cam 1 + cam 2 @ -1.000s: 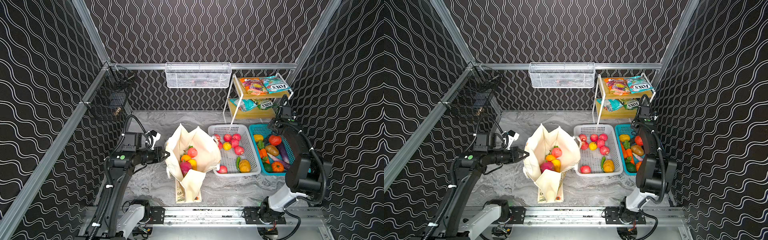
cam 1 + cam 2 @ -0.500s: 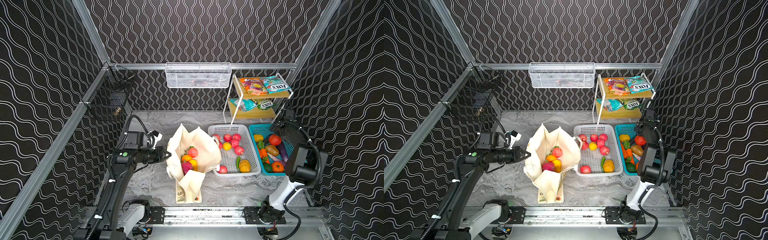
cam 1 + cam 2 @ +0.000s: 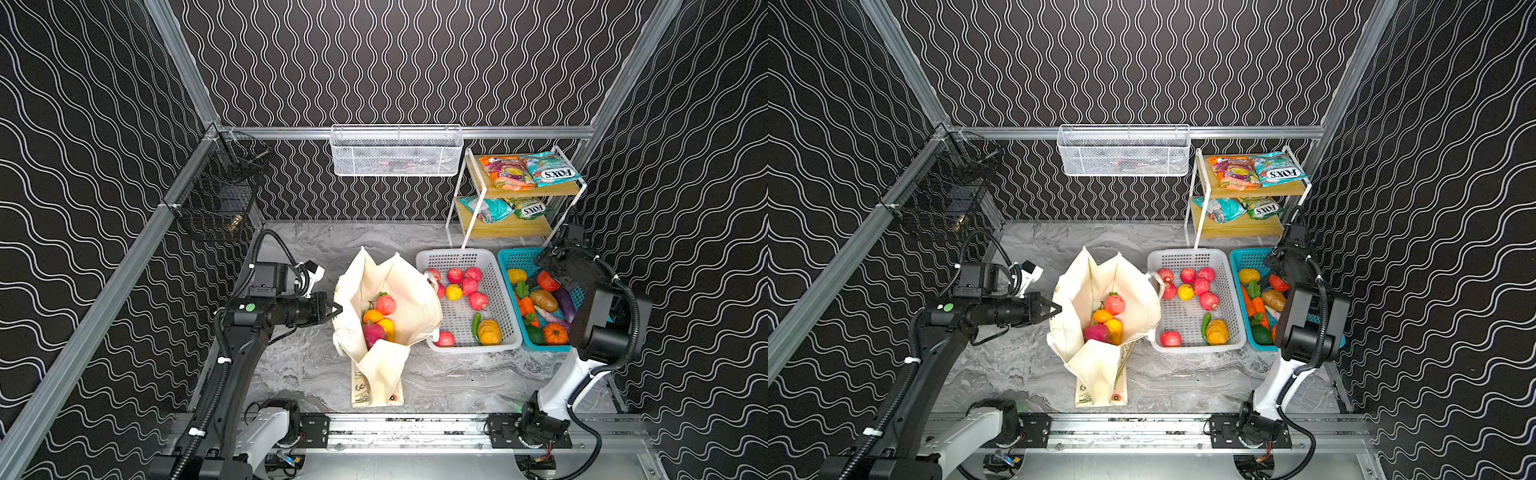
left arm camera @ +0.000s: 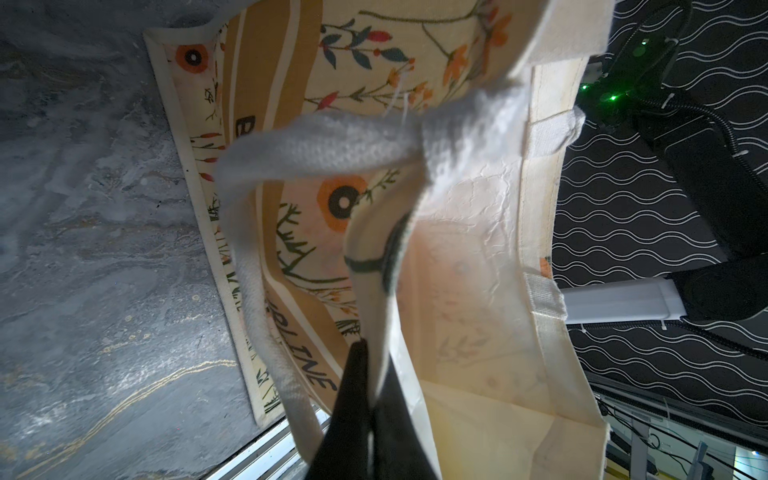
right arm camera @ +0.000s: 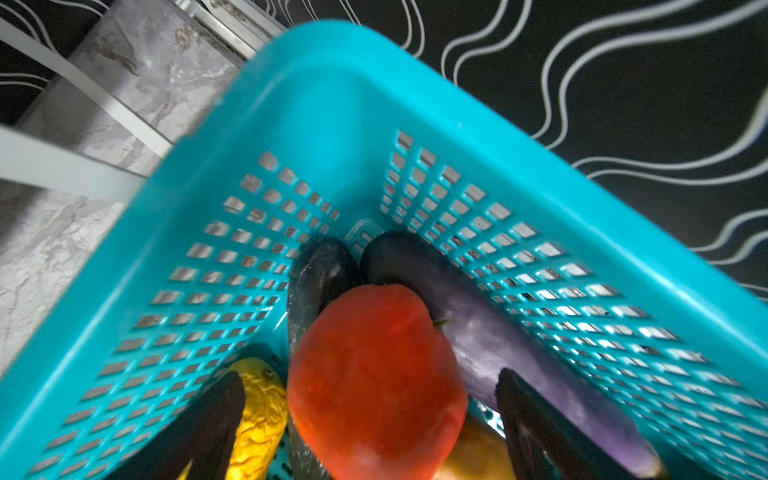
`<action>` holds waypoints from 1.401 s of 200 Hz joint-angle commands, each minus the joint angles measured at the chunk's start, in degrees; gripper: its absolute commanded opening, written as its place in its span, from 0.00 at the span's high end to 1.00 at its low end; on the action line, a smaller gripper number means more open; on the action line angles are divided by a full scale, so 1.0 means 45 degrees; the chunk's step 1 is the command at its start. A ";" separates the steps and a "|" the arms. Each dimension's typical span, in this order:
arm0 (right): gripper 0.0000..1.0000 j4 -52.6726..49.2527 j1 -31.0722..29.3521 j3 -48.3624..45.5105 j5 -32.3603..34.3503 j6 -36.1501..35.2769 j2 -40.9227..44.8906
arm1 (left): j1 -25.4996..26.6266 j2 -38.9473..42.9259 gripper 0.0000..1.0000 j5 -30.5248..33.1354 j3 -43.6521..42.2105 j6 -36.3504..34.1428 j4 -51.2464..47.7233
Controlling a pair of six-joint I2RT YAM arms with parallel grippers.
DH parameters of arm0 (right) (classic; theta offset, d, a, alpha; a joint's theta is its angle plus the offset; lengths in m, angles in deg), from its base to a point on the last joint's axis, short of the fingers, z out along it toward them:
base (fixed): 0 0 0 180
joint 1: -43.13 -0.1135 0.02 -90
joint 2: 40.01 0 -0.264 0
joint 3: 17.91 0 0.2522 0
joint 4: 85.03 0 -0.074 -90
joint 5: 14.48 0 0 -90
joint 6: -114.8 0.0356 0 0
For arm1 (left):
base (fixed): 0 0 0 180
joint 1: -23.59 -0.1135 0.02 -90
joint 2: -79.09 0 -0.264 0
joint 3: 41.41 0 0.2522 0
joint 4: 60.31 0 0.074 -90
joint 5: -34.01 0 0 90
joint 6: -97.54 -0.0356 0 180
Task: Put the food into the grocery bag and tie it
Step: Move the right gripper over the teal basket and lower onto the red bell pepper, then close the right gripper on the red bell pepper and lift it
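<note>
The red bell pepper already sits between the open fingers of my right gripper. My right gripper needs to go deeper into the teal basket and close on the bell pepper's sides.
The cream flower-print grocery bag [image 3: 415, 299] [image 3: 1136, 291] stands open at mid-table. Inside it lie a pink-red fruit [image 3: 385, 304], an orange [image 3: 372, 316], a yellow fruit [image 3: 389, 328] and a dragon fruit [image 3: 372, 335]. My left gripper [image 3: 337, 309] [image 3: 1059, 309] [image 4: 374, 365] is shut on the bag's left rim [image 4: 469, 291]. My right gripper [image 3: 548, 270] [image 3: 1282, 270] [image 5: 370, 378] hangs open inside the teal basket. Its fingers stand either side of a red bell pepper [image 3: 547, 281] [image 5: 374, 374], apart from it. Snack packets [image 3: 548, 168] lie on the shelf.
A white basket [image 3: 457, 254] of fruit stands right of the bag, with the teal basket [image 3: 509, 258] [image 5: 332, 104] of vegetables beside it. Purple aubergines [image 5: 498, 332] and a yellow fruit [image 5: 257, 407] crowd the red bell pepper. A two-tier shelf [image 3: 511, 226] stands behind. Wire baskets [image 3: 397, 151] hang on the walls.
My right gripper has come down from near the shelf into the teal basket and now straddles the red bell pepper. The left gripper keeps its hold on the bag's rim, barely moved.
</note>
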 commanded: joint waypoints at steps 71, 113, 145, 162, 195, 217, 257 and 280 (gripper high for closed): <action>0.09 0.0590 0.0163 -0.0278 -0.0721 0.0539 -0.0605 | 0.0011 0.0034 1.00 -0.0022 0.0109 -0.0175 -0.0271; 0.15 0.0826 0.0247 -0.0365 -0.0987 0.0619 -0.0806 | 0.0009 -0.0010 1.00 -0.0001 0.0135 -0.0162 -0.0232; 0.23 0.0944 0.0298 -0.0428 -0.1202 0.0620 -0.0830 | 0.0009 -0.0002 1.00 -0.0066 0.0124 -0.0074 -0.0108; 0.27 0.0979 0.0311 -0.0441 -0.1282 0.0625 -0.0819 | 0.0007 -0.0009 1.00 -0.0028 0.0149 -0.0077 -0.0102; 0.34 0.1062 0.0367 -0.0571 -0.1439 0.0617 -0.0634 | 0.0012 -0.0014 1.00 -0.0016 0.0149 0.0001 -0.0032; 0.38 0.1007 0.0369 -0.0615 -0.1445 0.0570 -0.0421 | 0.0019 0.0067 1.00 -0.0006 0.0148 0.0034 -0.0005; 0.48 0.0853 0.0428 -0.0694 -0.1594 0.0518 0.0328 | 0.0017 0.0222 1.00 -0.0051 0.0200 0.0079 0.0044; 0.49 0.0611 0.0428 -0.0811 -0.1711 0.0500 0.0892 | 0.0022 0.0322 1.00 -0.0105 0.0303 0.0116 0.0095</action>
